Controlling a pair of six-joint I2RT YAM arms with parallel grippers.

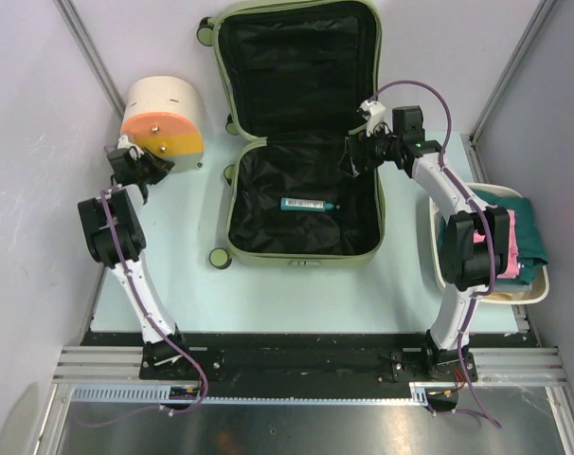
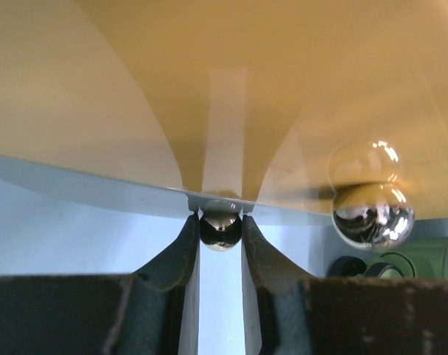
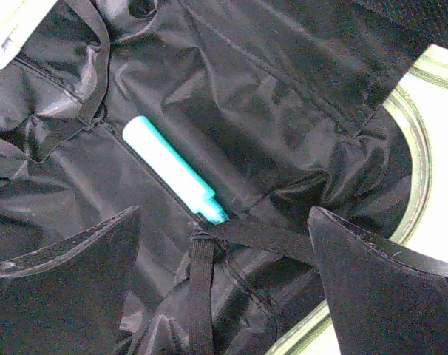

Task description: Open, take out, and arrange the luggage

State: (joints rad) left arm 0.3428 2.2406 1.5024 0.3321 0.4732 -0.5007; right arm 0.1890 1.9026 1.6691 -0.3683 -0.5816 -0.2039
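Observation:
The teal tube lies slanted, so my right gripper turns and moves back and down around the tube's capped half [image 1: 317, 205] [image 3: 184, 186] next.
The pale olive-green luggage [image 1: 301, 256] lies open on the table, lid folded back, black lining [image 3: 283, 89] showing. A teal tube [image 1: 309, 204] [image 3: 172, 176] lies in its lower half beside a black strap [image 3: 268, 240]. My right gripper [image 1: 353, 156] [image 3: 224, 214] hovers open above the lining near the case's right wall, nothing between its fingers. My left gripper [image 1: 147, 169] [image 2: 220, 222] is at the cream-and-orange drum container [image 1: 162, 116] [image 2: 209, 74], its jaws closed on a small shiny metal knob [image 2: 221, 229] on the orange face.
A second, larger metal knob [image 2: 372, 214] sits to the right on the drum. A white basin [image 1: 538, 292] at the right table edge holds green cloth [image 1: 519, 227] and something pink. Grey walls stand close on both sides.

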